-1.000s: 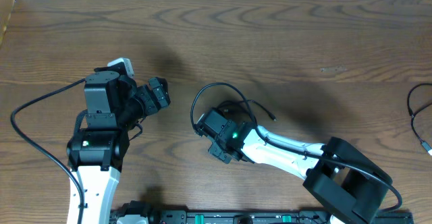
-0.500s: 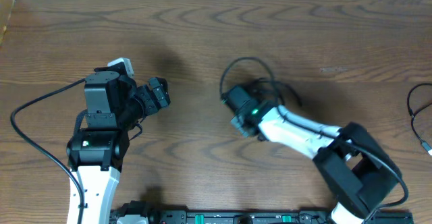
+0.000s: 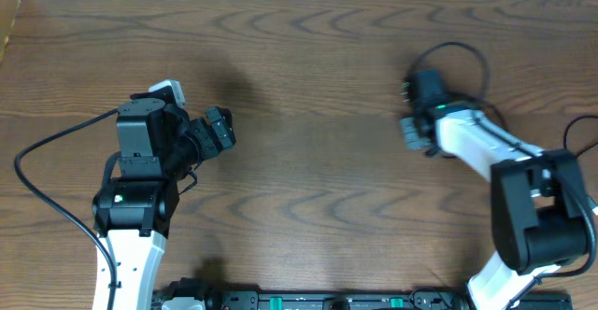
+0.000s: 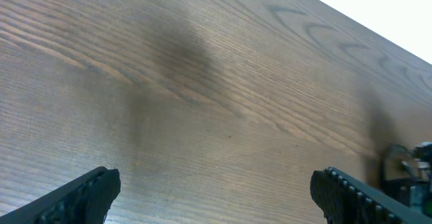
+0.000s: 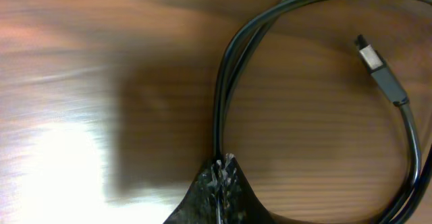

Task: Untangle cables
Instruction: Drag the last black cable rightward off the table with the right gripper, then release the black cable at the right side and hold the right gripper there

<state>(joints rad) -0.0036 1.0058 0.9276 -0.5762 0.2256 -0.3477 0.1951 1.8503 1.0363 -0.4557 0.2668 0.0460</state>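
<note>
The other black cable [image 3: 567,133] lies to the right of my right gripper in the overhead view, so next my right gripper should carry and release the thin cable beside it.
My right gripper [image 5: 223,166] is shut on a thin black cable [image 5: 233,62] and holds it above the table. The cable loops up and round to the right, and its small plug end [image 5: 378,69] hangs free. In the overhead view the right gripper [image 3: 411,91] is at the right of the table with the arm's own wire [image 3: 464,50] arching over it. Another black cable [image 3: 572,156] lies at the table's right edge. My left gripper [image 4: 216,197] is open and empty over bare wood; in the overhead view it [image 3: 220,128] is at the left. No white cable shows.
The wooden table [image 3: 308,67] ends at a white strip along the far side. A thick black wire [image 3: 42,161] runs to the left arm. A dark rail [image 3: 308,301] lies along the near edge.
My right gripper has carried the black cable from the table's middle to the right and farther back. The left arm has not moved.
</note>
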